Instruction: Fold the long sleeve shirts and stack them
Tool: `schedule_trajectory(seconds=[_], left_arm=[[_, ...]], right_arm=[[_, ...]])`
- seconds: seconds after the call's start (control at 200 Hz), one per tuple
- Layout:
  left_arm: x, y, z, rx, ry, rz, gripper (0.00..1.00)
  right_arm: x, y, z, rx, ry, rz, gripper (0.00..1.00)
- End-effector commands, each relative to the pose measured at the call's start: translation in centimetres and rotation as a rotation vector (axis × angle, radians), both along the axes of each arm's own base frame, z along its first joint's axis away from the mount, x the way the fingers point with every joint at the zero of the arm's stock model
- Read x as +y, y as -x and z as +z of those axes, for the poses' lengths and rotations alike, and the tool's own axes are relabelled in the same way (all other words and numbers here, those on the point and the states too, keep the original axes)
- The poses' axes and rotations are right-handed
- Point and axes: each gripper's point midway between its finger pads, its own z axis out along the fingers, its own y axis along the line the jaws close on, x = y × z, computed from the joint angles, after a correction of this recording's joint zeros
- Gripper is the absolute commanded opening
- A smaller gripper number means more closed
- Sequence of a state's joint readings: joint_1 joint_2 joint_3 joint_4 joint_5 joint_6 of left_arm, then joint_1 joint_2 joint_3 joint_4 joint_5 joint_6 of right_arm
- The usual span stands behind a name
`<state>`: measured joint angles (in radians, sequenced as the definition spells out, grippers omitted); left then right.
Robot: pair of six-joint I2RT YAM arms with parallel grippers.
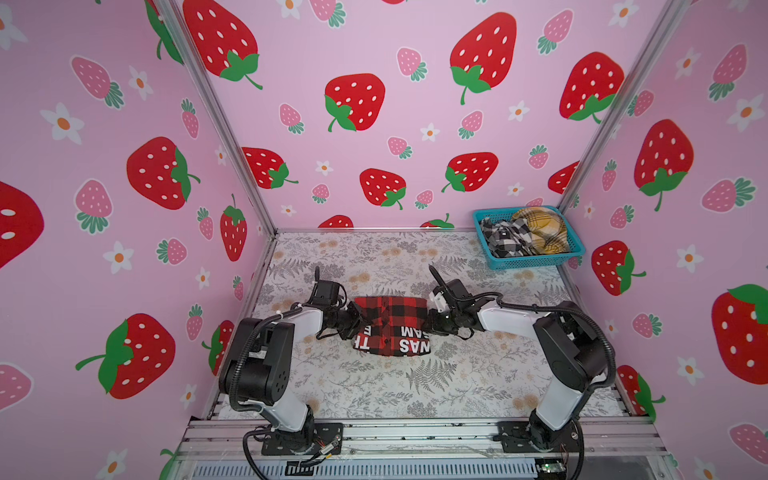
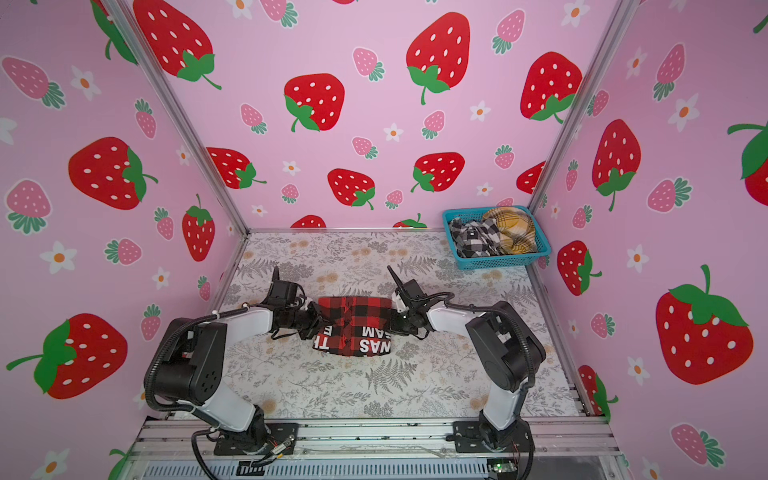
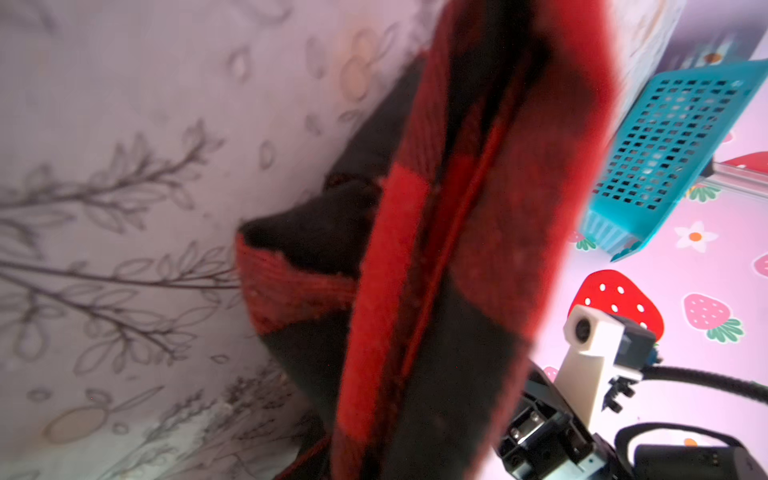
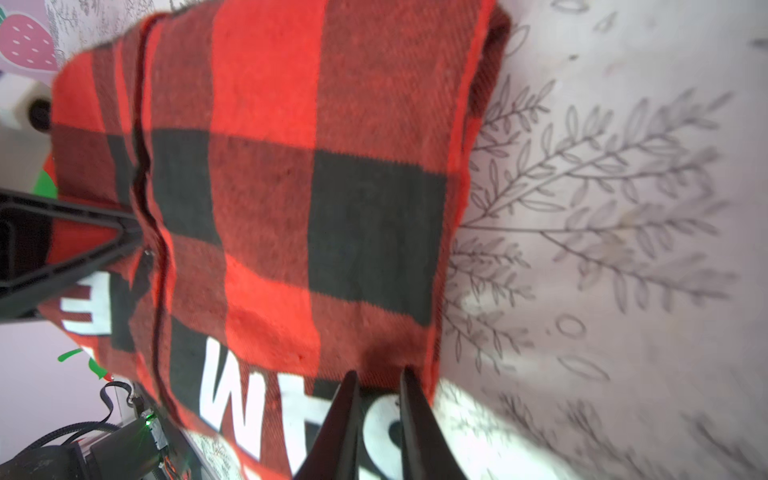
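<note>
Next, the left gripper lifts the whole folded shirt off the table, swings it across to turn it over, and only then releases it.
The red-and-black shirt (image 1: 390, 316) with white block letters is held up just over the table's middle in both top views. It hangs stretched between my two grippers. My left gripper (image 1: 358, 323) is at its left edge. In the left wrist view the cloth (image 3: 457, 249) covers the jaws, and it appears clamped. My right gripper (image 4: 380, 374) is shut on the shirt's right edge (image 4: 291, 187), and cloth fills the narrow gap between its black fingers (image 4: 353, 399). The black-and-white check shirt (image 1: 505, 239) and the mustard-yellow plaid shirt (image 1: 542, 230) lie crumpled in a basket.
The teal mesh basket (image 1: 536, 262) stands at the table's back right corner against the wall. The floral tablecloth (image 1: 374, 386) covers the table. Pink strawberry walls close in three sides. Both arm bases sit on the metal rail (image 1: 415, 432) at the front.
</note>
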<state>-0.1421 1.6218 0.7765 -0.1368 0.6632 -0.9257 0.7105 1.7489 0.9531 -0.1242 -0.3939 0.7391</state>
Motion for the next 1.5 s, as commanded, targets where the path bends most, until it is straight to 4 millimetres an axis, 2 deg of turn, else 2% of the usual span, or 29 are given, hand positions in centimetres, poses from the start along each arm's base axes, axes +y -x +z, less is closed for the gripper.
schedule_trajectory(seconds=[0.0,0.085,0.165,0.25,0.345,0.44,0.52,0.605,0.65,0.71,0.825,0.945,1.071,1.081,1.146,1.211,1.256,1.316,1.361,1.396,1.441,1.496], left_arm=[[0.6,-0.9,2.5,-0.042,-0.055,-0.010,0.00],[1.5,-1.1,4.4,-0.065,-0.136,-0.028,0.00],[3.7,-0.9,6.5,-0.072,-0.297,-0.052,0.00],[7.4,-0.7,9.6,-0.074,-0.540,-0.063,0.00],[11.7,-0.3,13.9,-0.070,-0.805,-0.067,0.00],[15.0,0.2,18.4,-0.062,-1.058,-0.080,0.00],[16.3,0.8,21.3,-0.050,-1.249,-0.117,0.00],[16.4,1.2,22.4,-0.016,-1.431,-0.173,0.00],[15.7,1.2,22.1,0.002,-1.521,-0.213,0.00],[14.9,1.1,20.7,0.045,-1.639,-0.265,0.00],[11.8,0.7,15.6,0.118,-1.724,-0.350,0.00],[6.7,-0.3,11.3,0.113,-1.733,-0.405,0.00],[-0.8,-1.1,9.1,0.056,-1.659,-0.471,0.00],[-1.6,-1.1,8.8,0.052,-1.644,-0.477,0.03],[-6.7,-0.6,7.6,0.012,-1.541,-0.512,0.40],[-12.2,0.4,6.6,-0.036,-1.410,-0.544,0.68],[-15.7,1.4,5.9,-0.058,-1.299,-0.571,0.70],[-19.1,2.8,5.4,-0.056,-1.153,-0.586,0.70],[-20.4,3.4,5.8,-0.058,-1.077,-0.584,0.71],[-20.6,3.6,6.6,-0.069,-1.044,-0.574,0.72],[-19.6,3.2,8.2,-0.100,-1.041,-0.549,0.72],[-17.2,2.3,9.9,-0.119,-1.041,-0.501,0.68]], right_arm=[[-0.8,-0.1,2.1,-0.040,0.024,-0.006,0.22],[-1.2,-0.1,3.2,-0.065,0.018,-0.012,0.22],[-1.5,-0.1,4.2,-0.091,0.001,-0.020,0.22],[-2.0,0.1,4.8,-0.110,-0.017,-0.029,0.22],[-2.6,0.4,5.1,-0.123,-0.033,-0.036,0.22],[-3.2,0.7,5.1,-0.132,-0.050,-0.040,0.22],[-3.8,1.0,4.9,-0.137,-0.073,-0.042,0.22],[-4.8,1.2,4.3,-0.141,-0.086,-0.058,0.22],[-5.4,1.3,3.9,-0.140,-0.098,-0.071,0.22],[-6.4,1.5,3.2,-0.135,-0.115,-0.090,0.22],[-8.6,2.1,2.4,-0.138,-0.145,-0.129,0.22],[-10.5,3.0,2.3,-0.153,-0.164,-0.155,0.22],[-12.1,4.3,2.1,-0.154,-0.164,-0.175,0.22],[-12.2,4.4,2.2,-0.155,-0.165,-0.177,0.22],[-13.1,4.8,2.2,-0.157,-0.161,-0.201,0.25],[-14.0,5.0,2.4,-0.165,-0.144,-0.226,0.30],[-14.8,5.1,2.6,-0.171,-0.118,-0.245,0.34],[-15.5,5.2,3.1,-0.181,-0.089,-0.263,0.40],[-15.8,5.4,3.7,-0.194,-0.083,-0.266,0.45],[-15.9,5.6,4.0,-0.192,-0.081,-0.266,0.47],[-15.8,5.7,4.5,-0.199,-0.083,-0.256,0.50],[-15.3,5.7,5.0,-0.197,-0.095,-0.233,0.51]])
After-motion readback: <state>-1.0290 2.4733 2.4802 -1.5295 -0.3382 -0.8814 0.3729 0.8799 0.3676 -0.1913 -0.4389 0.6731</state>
